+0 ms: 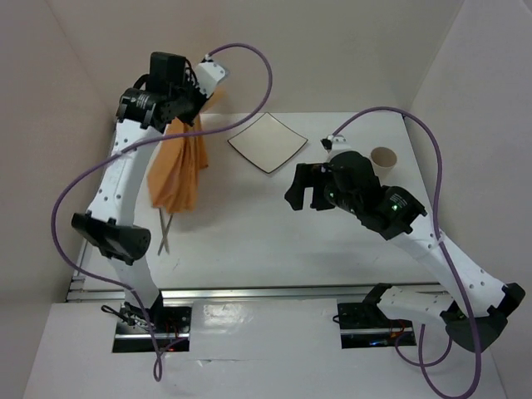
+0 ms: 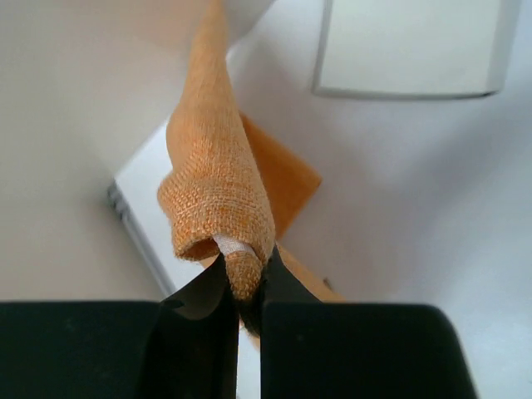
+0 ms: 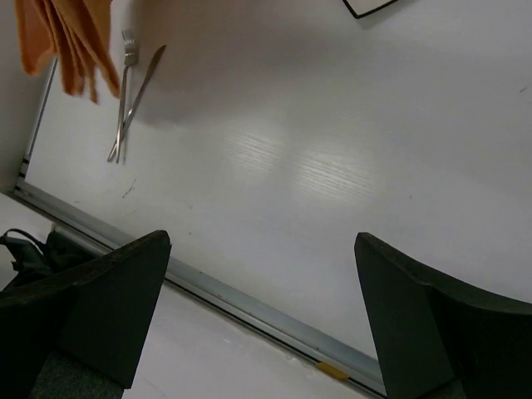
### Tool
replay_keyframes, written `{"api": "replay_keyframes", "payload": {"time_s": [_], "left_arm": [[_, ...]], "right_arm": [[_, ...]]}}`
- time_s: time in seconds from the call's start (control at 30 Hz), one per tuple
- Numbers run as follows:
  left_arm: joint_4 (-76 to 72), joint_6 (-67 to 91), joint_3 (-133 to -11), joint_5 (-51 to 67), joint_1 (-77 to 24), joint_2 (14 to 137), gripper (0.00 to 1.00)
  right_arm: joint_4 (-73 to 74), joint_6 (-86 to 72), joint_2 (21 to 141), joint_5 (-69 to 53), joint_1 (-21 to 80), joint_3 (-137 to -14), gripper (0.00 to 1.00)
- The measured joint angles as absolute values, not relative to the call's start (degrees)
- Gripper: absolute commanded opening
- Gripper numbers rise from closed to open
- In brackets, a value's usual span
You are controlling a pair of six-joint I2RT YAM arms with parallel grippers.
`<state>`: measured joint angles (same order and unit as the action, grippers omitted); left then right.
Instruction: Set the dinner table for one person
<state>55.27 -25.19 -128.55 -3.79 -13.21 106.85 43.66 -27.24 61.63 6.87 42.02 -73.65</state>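
My left gripper moves back and down to the tabletop between knife and plate next and lets go of the mat's corner, since the table between cutlery and cup point(image 1: 383, 160) is bare.
The white dinner table point(image 1: 249, 241) fills the top view. My left gripper point(image 1: 193, 104) is raised at the far left and shut on a corner of an orange cloth mat point(image 1: 176, 170), which hangs down from it; the wrist view shows the pinched fold point(image 2: 220, 183) between my jaws point(image 2: 245, 278). A square white plate point(image 1: 268, 142) lies at the far middle, also in the left wrist view point(image 2: 411, 46). A fork and knife point(image 1: 165, 233) lie below the cloth, also in the right wrist view point(image 3: 129, 91). A paper cup point(image 1: 383, 160) stands far right. My right gripper point(image 1: 304, 191) is open and empty above mid-table.
Metal rails point(image 1: 274, 293) run along the table's near edge, also in the right wrist view point(image 3: 249, 303). Walls enclose the table at left, back and right. The hanging cloth point(image 3: 66, 41) shows at the top left of the right wrist view.
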Motion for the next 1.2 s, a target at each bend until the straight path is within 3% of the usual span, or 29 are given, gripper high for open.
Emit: {"api": "replay_keyframes", "payload": {"time_s": [0.2, 0.4, 0.57, 0.67, 0.8, 0.9, 1.1, 1.2], "left_arm": [[62.96, -25.02, -135.28, 8.84, -22.09, 93.27, 0.0], [64.97, -18.52, -134.87, 29.58, -23.62, 79.33, 0.0], [59.57, -9.19, -124.4, 44.53, -23.66, 70.98, 0.0], [52.53, -3.53, -111.24, 52.21, -21.61, 69.43, 0.0], [42.37, 4.32, -89.71, 58.85, -15.86, 74.63, 0.0], [35.46, 6.31, -80.73, 57.84, -10.96, 86.54, 0.0], [35.7, 0.75, -81.84, 52.29, -1.58, 108.92, 0.0], [38.74, -3.44, -82.91, 51.27, 2.17, 113.27, 0.0]], "right_arm": [[45.12, -32.1, 60.77, 11.46, 42.02, -72.6, 1.0], [49.15, -38.57, 54.06, 19.79, 42.02, -72.62, 1.0], [50.85, -41.17, 46.83, 22.57, 42.13, -72.18, 1.0], [50.11, -41.56, 45.1, 23.31, 42.13, -68.97, 1.0], [48.12, -41.34, 48.18, 22.5, 42.13, -60.49, 1.0], [46.0, -41.15, 54.85, 21.37, 42.13, -56.05, 1.0], [43.79, -41.19, 68.12, 17.87, 41.3, -55.61, 1.0], [43.57, -41.45, 71.48, 14.02, 37.93, -55.68, 1.0]]}}
